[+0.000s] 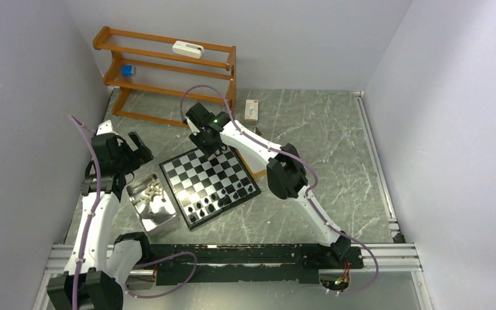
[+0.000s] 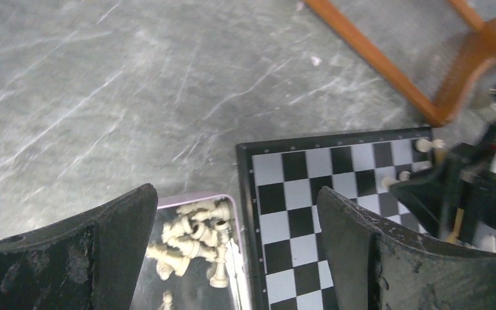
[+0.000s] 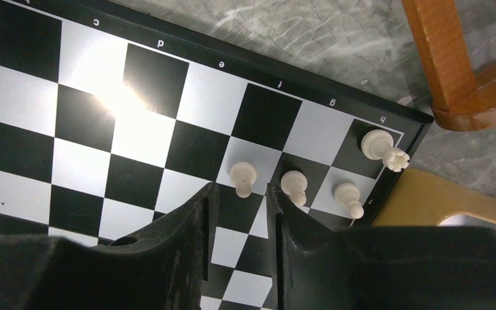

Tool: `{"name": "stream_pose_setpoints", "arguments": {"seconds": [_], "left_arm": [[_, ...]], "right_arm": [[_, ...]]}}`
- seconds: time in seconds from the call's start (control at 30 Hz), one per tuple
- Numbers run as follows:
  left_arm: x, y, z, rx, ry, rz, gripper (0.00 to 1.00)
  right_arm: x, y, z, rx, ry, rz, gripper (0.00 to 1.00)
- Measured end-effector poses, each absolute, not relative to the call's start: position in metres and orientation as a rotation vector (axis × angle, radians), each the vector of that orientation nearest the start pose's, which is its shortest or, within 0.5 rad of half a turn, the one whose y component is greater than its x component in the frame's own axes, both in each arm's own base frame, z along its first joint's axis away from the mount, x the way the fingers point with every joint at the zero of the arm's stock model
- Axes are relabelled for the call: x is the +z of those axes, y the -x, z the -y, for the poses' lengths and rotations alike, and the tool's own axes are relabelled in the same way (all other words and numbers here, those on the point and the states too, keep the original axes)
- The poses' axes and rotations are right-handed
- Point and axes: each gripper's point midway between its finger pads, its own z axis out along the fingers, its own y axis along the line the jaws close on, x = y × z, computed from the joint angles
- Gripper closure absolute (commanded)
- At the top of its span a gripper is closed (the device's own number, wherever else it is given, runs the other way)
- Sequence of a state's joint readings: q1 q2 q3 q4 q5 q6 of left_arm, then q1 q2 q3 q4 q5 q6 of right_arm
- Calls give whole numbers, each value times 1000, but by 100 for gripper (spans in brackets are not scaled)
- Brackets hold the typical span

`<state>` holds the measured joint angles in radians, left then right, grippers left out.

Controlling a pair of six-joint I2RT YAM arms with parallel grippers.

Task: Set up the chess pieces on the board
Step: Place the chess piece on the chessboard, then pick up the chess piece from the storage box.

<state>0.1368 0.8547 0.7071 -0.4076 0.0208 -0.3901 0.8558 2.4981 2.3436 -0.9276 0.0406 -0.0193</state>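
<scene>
I should move my left gripper down and back into the tray (image 2: 230, 201), onto the white piece's base (image 2: 218, 281) by the tray's side next to the board, because it sticks out clear of the heap.
The board (image 1: 200, 171) lies turned on the table, with black chess pieces (image 1: 223, 197) along its near side. At its far right corner stand three white pawns and a white rook (image 3: 381, 145). My right gripper (image 3: 241, 191) hovers there, open, jaws a little apart. One pawn (image 3: 241, 174) stands just past its tips, with neither finger on it. More white pieces (image 2: 190, 236) lie heaped in a metal tray (image 2: 230, 201) left of the board (image 2: 297, 213). My left gripper (image 2: 236, 194) is wide open and empty above the tray's far end.
A wooden rack (image 1: 168, 71) stands at the back left; its foot (image 3: 445, 71) is close to the board's far corner. A small box (image 1: 252, 111) lies behind the board. A tan flat piece (image 3: 426, 200) sticks out beside the board's right corner.
</scene>
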Motion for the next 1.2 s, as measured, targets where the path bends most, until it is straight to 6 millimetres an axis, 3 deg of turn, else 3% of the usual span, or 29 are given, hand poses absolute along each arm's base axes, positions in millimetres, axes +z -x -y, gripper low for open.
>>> {"name": "stream_pose_setpoints", "arguments": {"seconds": [0.13,0.3,0.53,0.57,0.6,0.67,0.8,0.93,1.2], "left_arm": [[156,-282,-36,-61,683,-2117,4],[142,-265,-46,8,887,-2144,26],[134,-238,-31,-75,1055,-2172,53],[132,-235,-29,-87,1067,-2182,58],[129,-233,-27,-94,1075,-2195,61],[117,-227,-22,-104,1103,-2239,65],[96,-217,-18,-90,1159,-2319,67],[82,-213,-11,-85,1183,-2377,62],[38,-189,27,-62,1085,-2593,62]], "right_arm": [[66,-376,-420,234,1100,-2409,57],[106,-375,-420,287,1030,-2352,46],[177,-354,-406,410,939,-2241,24],[185,-350,-404,432,928,-2225,17],[191,-347,-403,450,922,-2213,3],[204,-337,-398,493,911,-2184,0],[227,-321,-387,551,887,-2119,0],[244,-312,-379,589,857,-2057,0],[255,-313,-379,605,837,-2007,0]]}}
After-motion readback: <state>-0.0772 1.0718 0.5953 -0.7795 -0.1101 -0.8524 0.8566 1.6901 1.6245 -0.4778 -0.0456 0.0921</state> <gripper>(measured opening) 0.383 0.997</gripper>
